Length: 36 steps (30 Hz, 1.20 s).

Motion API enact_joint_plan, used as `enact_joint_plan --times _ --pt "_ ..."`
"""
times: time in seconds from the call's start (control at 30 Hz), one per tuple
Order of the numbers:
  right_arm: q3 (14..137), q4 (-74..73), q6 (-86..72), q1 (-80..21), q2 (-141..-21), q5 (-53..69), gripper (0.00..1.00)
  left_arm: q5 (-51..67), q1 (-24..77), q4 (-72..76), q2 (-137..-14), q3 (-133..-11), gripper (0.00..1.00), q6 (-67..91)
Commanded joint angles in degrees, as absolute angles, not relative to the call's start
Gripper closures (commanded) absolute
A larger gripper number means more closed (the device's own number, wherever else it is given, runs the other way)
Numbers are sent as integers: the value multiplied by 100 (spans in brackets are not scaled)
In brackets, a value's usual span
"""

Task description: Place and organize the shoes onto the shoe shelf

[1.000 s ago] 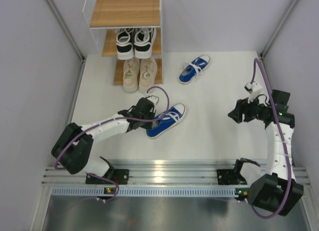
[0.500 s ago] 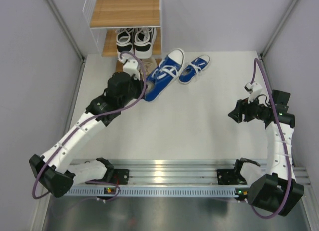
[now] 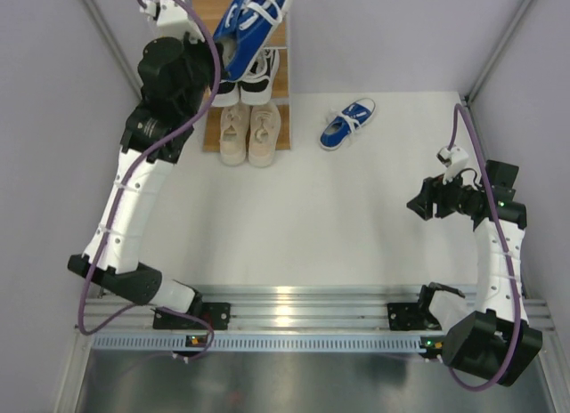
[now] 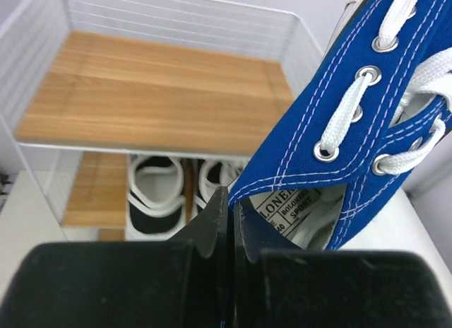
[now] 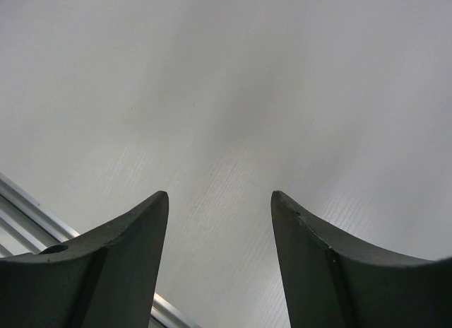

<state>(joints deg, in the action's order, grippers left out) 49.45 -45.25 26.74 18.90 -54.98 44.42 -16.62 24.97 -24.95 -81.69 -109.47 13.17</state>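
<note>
Next, my left gripper turns and shifts to the left in the top view, then lowers the blue sneaker onto the shoe shelf's still bare top board (image 3: pixel 214 14) (image 4: pixel 136 92).
My left gripper (image 3: pixel 224 55) is shut on the heel edge of a blue sneaker (image 3: pixel 254 17) and holds it in the air above the shoe shelf (image 3: pixel 198 12). In the left wrist view the jaws (image 4: pixel 229 208) pinch the blue shoe's collar (image 4: pixel 367 123) over the bare top board (image 4: pixel 155 102). The black-and-white pair (image 3: pixel 240 79) sits on the middle tier, also seen from the left wrist (image 4: pixel 152 197). The beige pair (image 3: pixel 250 133) sits on the lowest tier. The other blue sneaker (image 3: pixel 347 123) lies on the table right of the shelf. My right gripper (image 3: pixel 420 202) is open and empty (image 5: pixel 219 201).
Grey walls close in the table on both sides and at the back. A metal rail (image 3: pixel 294 306) with the arm bases runs along the near edge. The right wrist view shows bare white table and a strip of rail (image 5: pixel 28 201).
My left arm has lifted the blue sneaker from the table in front of the shelf up and back, above the top tier. The right arm has not moved.
</note>
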Motion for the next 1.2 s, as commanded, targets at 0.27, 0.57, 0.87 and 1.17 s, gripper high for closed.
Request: enact_joint_plan --times 0.27,0.57,0.87,1.17 --pt "5001 -4227 2637 1951 -5449 4676 40 -2329 1310 -2724 -9553 -12612 100 2144" --pt "4983 -4166 2602 1951 -5502 4702 40 -2523 1248 -2812 -9721 -12595 89 2250" --pt "4975 -4131 2602 1960 -5528 4693 39 -2356 1239 -2848 -9686 -12586 47 2636" --pt "5018 -4131 2610 1960 -5590 4711 39 -2241 1239 -2839 -9598 -12770 27 2909"
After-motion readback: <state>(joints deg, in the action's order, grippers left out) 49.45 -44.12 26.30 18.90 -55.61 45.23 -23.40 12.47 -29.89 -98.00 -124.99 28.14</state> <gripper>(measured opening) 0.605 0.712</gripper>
